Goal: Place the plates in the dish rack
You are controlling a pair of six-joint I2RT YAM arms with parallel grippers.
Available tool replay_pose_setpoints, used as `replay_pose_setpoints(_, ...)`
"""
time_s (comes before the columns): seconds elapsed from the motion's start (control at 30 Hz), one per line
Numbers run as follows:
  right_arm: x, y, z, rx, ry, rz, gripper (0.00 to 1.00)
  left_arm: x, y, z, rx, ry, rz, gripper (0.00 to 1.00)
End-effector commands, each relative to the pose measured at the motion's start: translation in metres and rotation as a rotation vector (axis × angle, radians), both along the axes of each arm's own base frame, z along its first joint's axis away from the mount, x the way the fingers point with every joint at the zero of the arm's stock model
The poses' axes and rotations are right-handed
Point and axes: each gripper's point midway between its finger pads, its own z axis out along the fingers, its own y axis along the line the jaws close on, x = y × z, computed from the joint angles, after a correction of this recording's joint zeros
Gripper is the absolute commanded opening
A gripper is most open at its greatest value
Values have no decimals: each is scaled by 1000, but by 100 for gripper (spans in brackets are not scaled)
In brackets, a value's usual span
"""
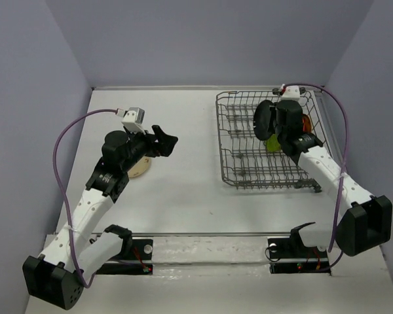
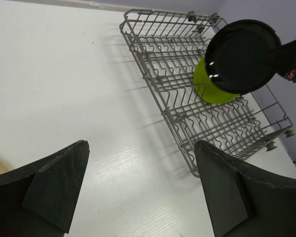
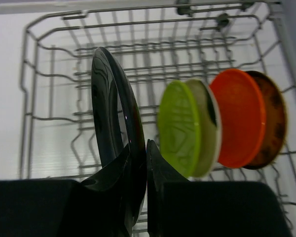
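Note:
The wires in the rack beside the lime green plate (image 3: 180,126) are free. My right gripper should lower the black plate into the rack there next.
The grey wire dish rack (image 1: 245,171) stands at the right of the table; it also shows in the left wrist view (image 2: 160,94) and the right wrist view (image 3: 49,64). My right gripper (image 3: 140,148) is shut on the rim of the black plate (image 3: 108,113), holding it upright over the rack (image 1: 262,120). Standing on edge in the rack to its right are a lime green plate (image 3: 180,126), a cream plate (image 3: 207,123), an orange plate (image 3: 241,116) and a brown plate (image 3: 276,116). My left gripper (image 1: 162,140) is open and empty. A beige plate (image 1: 140,169) lies on the table under the left arm.
Purple cables loop from both wrists. The white table (image 1: 183,190) lies between the arms and the rack. A metal rail (image 1: 203,234) runs along the near edge by the arm bases. Grey walls enclose the table.

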Motion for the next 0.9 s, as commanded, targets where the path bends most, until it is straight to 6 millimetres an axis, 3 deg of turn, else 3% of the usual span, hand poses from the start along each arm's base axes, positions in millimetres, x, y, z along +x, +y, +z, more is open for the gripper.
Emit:
replay_pose_setpoints(0.0,11,-62,14,-156,-13,-205,7,2,9,3,66,-37,18,99)
replay_pose_setpoints(0.1,19,-70,-1,-211,31,-230,7,0,11,7,62,-52,27,99)
replay_pose_setpoints(0.47,40,-51,-41,-245,130,-120,7,-1,17,11,59,-65,52,99)
replay_pose_setpoints(0.73,46,-36,-84,-218,222,-56,8,12,30,-4,56,0,142,99)
replay_pose_setpoints(0.83,46,-35,-82,-184,212,-69,20,18,39,-14,54,36,191,99)
replay_pose_setpoints(0.87,45,-33,-80,-165,205,-73,31,20,43,-19,49,55,217,99)
